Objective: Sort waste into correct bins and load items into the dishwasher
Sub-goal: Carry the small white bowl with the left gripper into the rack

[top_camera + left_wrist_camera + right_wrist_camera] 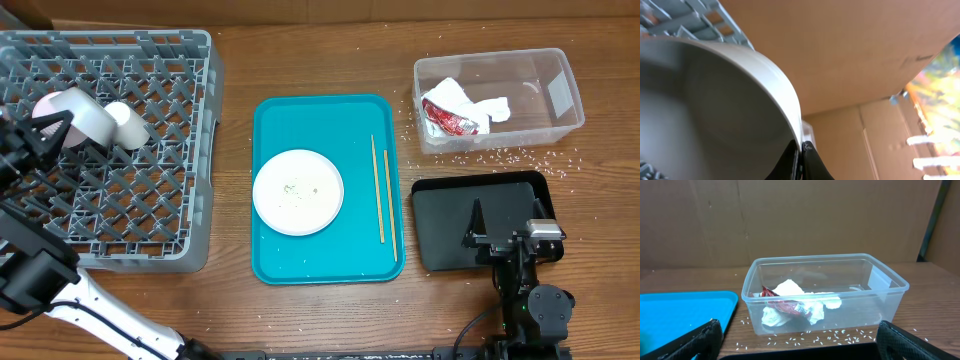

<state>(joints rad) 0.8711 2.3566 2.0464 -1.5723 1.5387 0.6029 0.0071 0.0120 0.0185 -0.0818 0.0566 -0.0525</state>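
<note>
The robot's left gripper should next go down and back to let go of the bowl's rim at the rack's empty wires, since those wires are below and back from the gripper.
My left gripper (60,127) hangs over the grey dishwasher rack (150,210), shut on the rim of a white bowl (88,114). In the left wrist view the black fingers (810,162) pinch that rim, and the bowl (710,110) fills the left side. A small white cup (128,126) lies in the rack beside it. The white plate (298,192) sits on the teal tray (330,120). Napkins (790,290) and a red wrapper (785,306) lie in the clear tub (545,90). My right gripper (505,236) stands open over the black tray (445,225).
Two wooden chopsticks (380,190) lie along the teal tray's right side. Rice grains (510,157) are scattered on the wooden table between the tub and the black tray, seen also as grains (830,339) in front of the tub (880,290).
</note>
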